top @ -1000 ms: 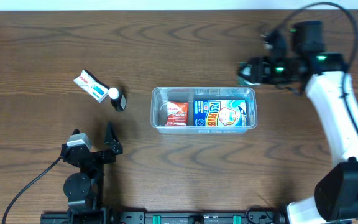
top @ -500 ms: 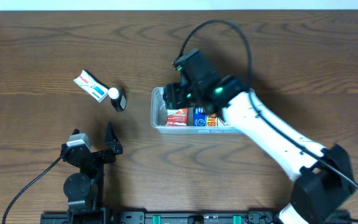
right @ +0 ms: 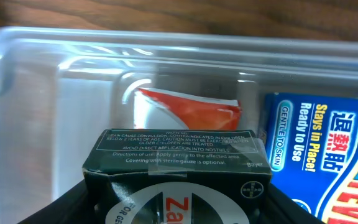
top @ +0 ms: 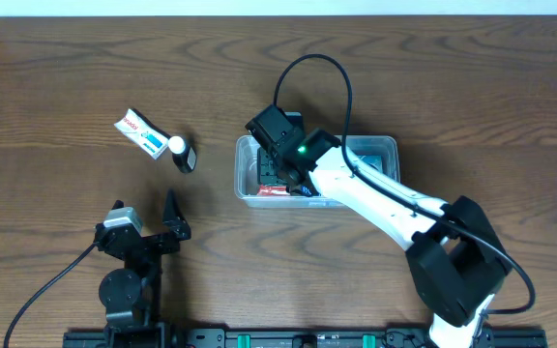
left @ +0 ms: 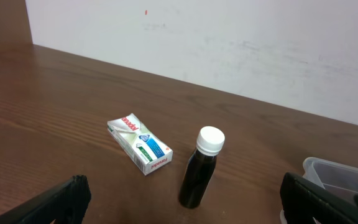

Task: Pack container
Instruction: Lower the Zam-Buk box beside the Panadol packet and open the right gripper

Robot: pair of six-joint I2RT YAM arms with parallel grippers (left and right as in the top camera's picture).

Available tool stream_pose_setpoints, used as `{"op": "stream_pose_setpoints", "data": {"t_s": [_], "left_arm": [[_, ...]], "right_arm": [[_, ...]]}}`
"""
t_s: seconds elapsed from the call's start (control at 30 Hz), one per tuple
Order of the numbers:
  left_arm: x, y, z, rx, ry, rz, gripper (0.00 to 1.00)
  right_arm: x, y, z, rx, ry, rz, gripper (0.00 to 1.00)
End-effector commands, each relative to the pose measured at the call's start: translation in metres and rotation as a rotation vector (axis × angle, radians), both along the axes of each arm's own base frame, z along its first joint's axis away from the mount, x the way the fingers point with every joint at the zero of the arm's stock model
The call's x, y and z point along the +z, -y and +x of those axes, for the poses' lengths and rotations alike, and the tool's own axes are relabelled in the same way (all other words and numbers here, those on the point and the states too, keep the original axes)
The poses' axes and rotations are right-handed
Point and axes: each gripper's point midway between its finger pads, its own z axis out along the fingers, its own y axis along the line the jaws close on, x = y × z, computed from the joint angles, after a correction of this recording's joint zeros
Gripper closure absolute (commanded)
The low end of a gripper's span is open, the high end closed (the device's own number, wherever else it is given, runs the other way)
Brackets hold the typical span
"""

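Observation:
I will next use my right gripper to put the dark green carton down into the container [top: 387, 145] next to the blue-and-white box, and then open the gripper.
The clear container [top: 387, 145] lies at the table's middle, with a red-and-white packet [right: 188, 111] at its left end and a blue-and-white box [right: 319, 146] beside it. My right gripper [top: 278, 166] hangs over the container's left end, shut on a dark green carton [right: 179, 165] just above the red packet. Low at the front left, my left gripper [top: 145, 215] is open and empty, its fingers [left: 61, 200] spread wide. A dark bottle with a white cap [left: 201, 168] and a small white box [left: 140, 144] stand beyond it.
The bottle [top: 183, 155] and the small white box [top: 141, 133] lie left of the container on the brown wood table [top: 66, 58]. A pale wall [left: 229, 37] runs behind the table. The right arm's cable [top: 312, 63] arcs above the container.
My right arm has swung from beyond the container's right end to above its left end, carrying the dark green carton. The left arm has not moved.

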Motion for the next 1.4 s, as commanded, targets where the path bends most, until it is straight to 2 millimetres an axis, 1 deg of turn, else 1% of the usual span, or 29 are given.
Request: {"op": "stream_pose_setpoints", "data": {"t_s": [0.0,0.13,0.23,0.37,0.57,0.7,0.93,1.03,1.1,1.23,1.37], "left_arm": [[-0.016,-0.002,-0.001,0.008,-0.049,0.005,0.02],[-0.016,-0.002,-0.001,0.008,-0.049,0.005,0.02],[-0.016,-0.002,-0.001,0.008,-0.049,0.005,0.02],[-0.016,-0.002,-0.001,0.008,-0.049,0.005,0.02],[-0.016,-0.002,-0.001,0.008,-0.049,0.005,0.02],[-0.016,-0.002,-0.001,0.008,-0.049,0.005,0.02],[-0.016,-0.002,-0.001,0.008,-0.049,0.005,0.02],[-0.016,-0.002,-0.001,0.008,-0.049,0.005,0.02],[-0.016,-0.002,-0.001,0.008,-0.049,0.005,0.02],[-0.016,-0.002,-0.001,0.008,-0.049,0.005,0.02],[-0.016,-0.002,-0.001,0.008,-0.049,0.005,0.02]], "right_arm": [[-0.007,0.001,0.005,-0.067,0.003,-0.013,0.45],[-0.014,0.002,0.005,-0.091,-0.011,-0.02,0.45],[-0.014,0.003,0.006,-0.097,-0.01,-0.021,0.44],[-0.014,0.003,0.006,-0.099,-0.009,-0.019,0.37],[-0.013,0.002,0.006,-0.098,-0.007,-0.015,0.31],[-0.013,-0.003,0.005,-0.089,-0.016,0.005,0.27],[-0.01,-0.01,0.005,-0.064,-0.016,0.033,0.24],[-0.003,-0.012,0.007,-0.042,0.0,0.037,0.21],[0.005,-0.012,0.008,-0.021,0.022,0.037,0.18],[0.024,0.001,0.012,-0.034,0.082,-0.002,0.16],[0.041,0.007,0.009,-0.04,0.101,0.001,0.15]]}}
